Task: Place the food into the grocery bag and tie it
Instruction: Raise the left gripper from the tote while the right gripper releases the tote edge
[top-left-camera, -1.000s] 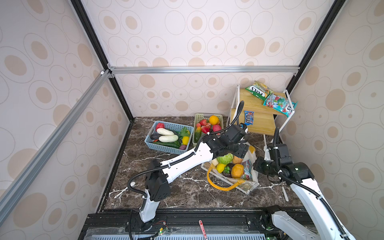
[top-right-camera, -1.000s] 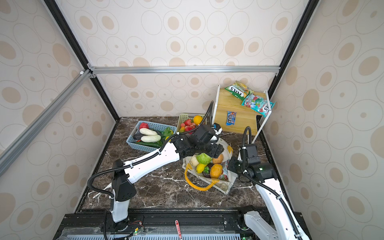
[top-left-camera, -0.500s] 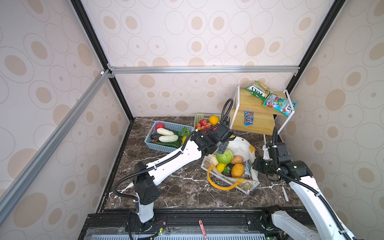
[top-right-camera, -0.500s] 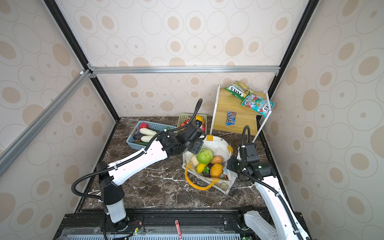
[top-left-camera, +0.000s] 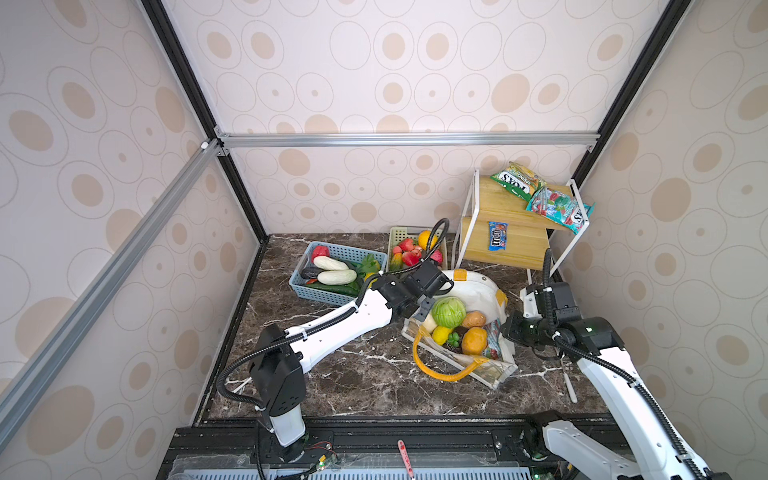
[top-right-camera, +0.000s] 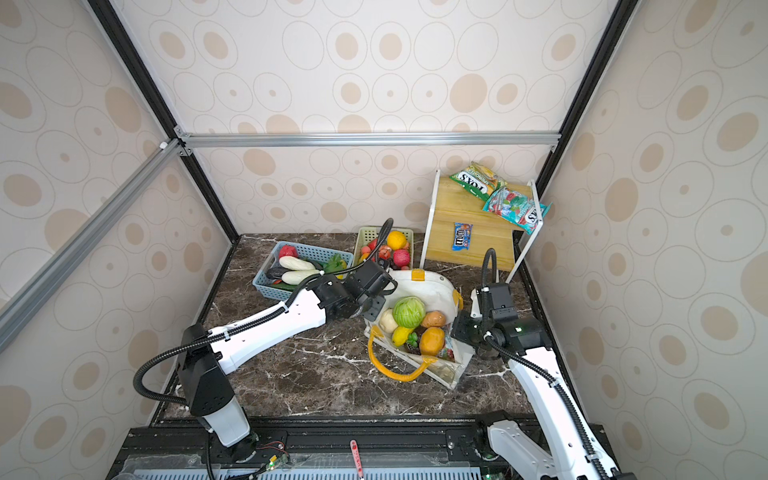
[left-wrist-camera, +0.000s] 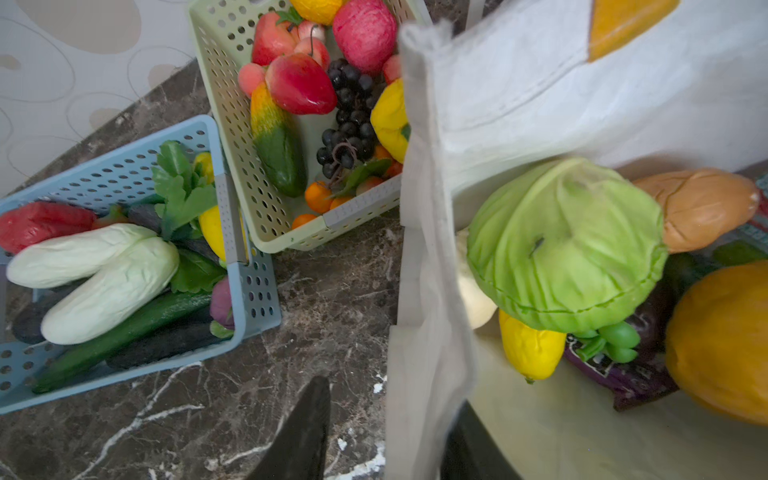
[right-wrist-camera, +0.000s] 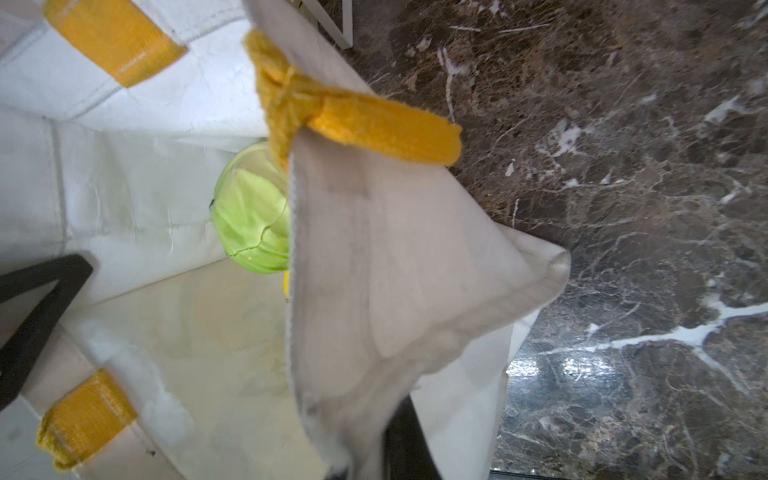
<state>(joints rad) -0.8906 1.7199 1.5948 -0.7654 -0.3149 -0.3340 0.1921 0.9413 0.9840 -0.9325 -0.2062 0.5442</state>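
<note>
My right gripper next needs to pull the bag's rim toward the orange piece (top-left-camera: 473, 340), which lies across the bag from it and slightly back, and let go, since the bag is open.
The white grocery bag (top-left-camera: 478, 286) (top-right-camera: 432, 286) stands open mid-table, one yellow-orange handle (top-left-camera: 436, 372) lying in front of it. Inside lie a green cabbage (top-left-camera: 449, 311) (left-wrist-camera: 565, 241) (right-wrist-camera: 249, 224), a yellow piece (top-left-camera: 441, 334), an orange piece (top-left-camera: 473, 340), a brown one (left-wrist-camera: 702, 208) and a purple packet (left-wrist-camera: 615, 374). My left gripper (top-left-camera: 422, 308) (left-wrist-camera: 392, 395) straddles the bag's left wall, one finger outside and apart from the cloth, one inside. My right gripper (top-left-camera: 505, 332) (right-wrist-camera: 374, 449) is shut on the bag's right rim.
A blue basket (top-left-camera: 332, 293) of vegetables and a pale green basket (top-left-camera: 394, 235) of fruit sit behind the left arm. A wooden rack (top-left-camera: 515, 249) at the back right carries snack packets (top-left-camera: 517, 183) (top-left-camera: 557, 210) (top-left-camera: 497, 235). A white stick (top-left-camera: 569, 382) lies by the right arm.
My left gripper has come off the bag's far side, moved left and down to the left wall, and its jaws have narrowed. The right gripper has kept its grip and place.
</note>
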